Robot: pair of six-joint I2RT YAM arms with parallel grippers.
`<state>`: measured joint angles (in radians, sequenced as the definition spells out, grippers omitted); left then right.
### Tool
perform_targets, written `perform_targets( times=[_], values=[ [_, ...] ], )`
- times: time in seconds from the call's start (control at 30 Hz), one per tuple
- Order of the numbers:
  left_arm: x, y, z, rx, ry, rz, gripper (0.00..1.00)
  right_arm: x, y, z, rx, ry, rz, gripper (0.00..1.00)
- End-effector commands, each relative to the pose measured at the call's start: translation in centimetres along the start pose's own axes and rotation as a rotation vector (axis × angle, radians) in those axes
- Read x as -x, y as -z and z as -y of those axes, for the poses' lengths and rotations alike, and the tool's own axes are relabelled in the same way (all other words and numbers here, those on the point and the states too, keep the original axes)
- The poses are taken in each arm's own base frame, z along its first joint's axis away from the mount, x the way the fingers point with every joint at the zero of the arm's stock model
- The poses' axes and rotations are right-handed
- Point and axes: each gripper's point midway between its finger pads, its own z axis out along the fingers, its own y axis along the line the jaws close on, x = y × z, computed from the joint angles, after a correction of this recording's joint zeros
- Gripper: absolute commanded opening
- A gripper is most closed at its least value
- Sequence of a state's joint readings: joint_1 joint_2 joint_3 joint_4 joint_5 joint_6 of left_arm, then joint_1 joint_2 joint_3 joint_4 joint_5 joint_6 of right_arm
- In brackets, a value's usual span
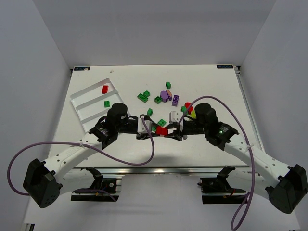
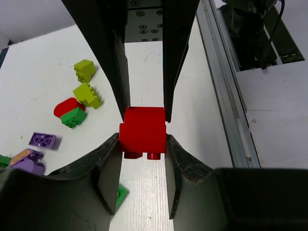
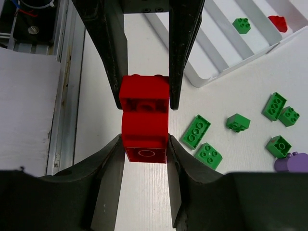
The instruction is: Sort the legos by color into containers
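Observation:
Next, my left gripper swings outward, to its left in the top view, over the red lego's section (image 1: 94,92) and releases the matching lego.
Two red legos (image 1: 161,130) joined together hang above the table's near middle, between my two grippers. The left gripper (image 2: 143,144) is shut on the left red piece (image 2: 143,137); the right gripper's fingers (image 2: 175,57) clamp the right piece. In the right wrist view, the right gripper (image 3: 144,144) presses both sides of its red piece (image 3: 144,137), and the left gripper's fingers (image 3: 108,57) hold the studded one beyond. The white tray (image 1: 81,101) lies at the back left with a red lego (image 1: 105,89) and a green lego (image 1: 107,103) in separate compartments.
Loose green legos (image 1: 143,96), purple ones (image 1: 175,100) and a pinkish one (image 1: 168,92) lie scattered behind the grippers. Yellow-green legos (image 2: 87,94) and a red rounded one (image 2: 67,107) sit by the right arm. Green legos (image 3: 196,131) lie left of the right gripper.

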<state>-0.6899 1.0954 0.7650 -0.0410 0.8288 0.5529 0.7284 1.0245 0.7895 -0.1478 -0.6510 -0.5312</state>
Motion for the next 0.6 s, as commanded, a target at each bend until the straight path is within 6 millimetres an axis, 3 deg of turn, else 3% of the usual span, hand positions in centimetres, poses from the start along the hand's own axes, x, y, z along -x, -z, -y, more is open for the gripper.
perform_targets(
  times=[0.0,0.3,0.4,0.47,0.5,0.57],
  values=[
    [0.4,0.8,-0.5,0.016,-0.015,0.017,0.00,2.1,1.1,1.0,-0.067,0.059,0.065,0.00],
    [-0.7,2.4,-3.7,0.100,0.029,0.032,0.00,2.6,2.2,1.6,-0.132,0.081,0.067,0.00],
    [-1.4,3.4,-5.7,0.168,0.066,0.027,0.00,2.5,2.7,2.3,-0.187,0.082,0.057,0.00],
    [-2.5,4.5,-8.1,0.267,0.153,0.005,0.00,2.5,3.1,2.9,-0.232,0.067,0.054,0.00],
    [-2.8,5.6,-10.6,0.377,0.183,-0.025,0.00,2.4,3.4,3.3,-0.266,0.062,0.047,0.00],
    [-5.9,7.5,-14.0,0.540,0.380,-0.085,0.00,2.4,3.7,3.8,-0.303,0.048,0.041,0.00]
  ],
)
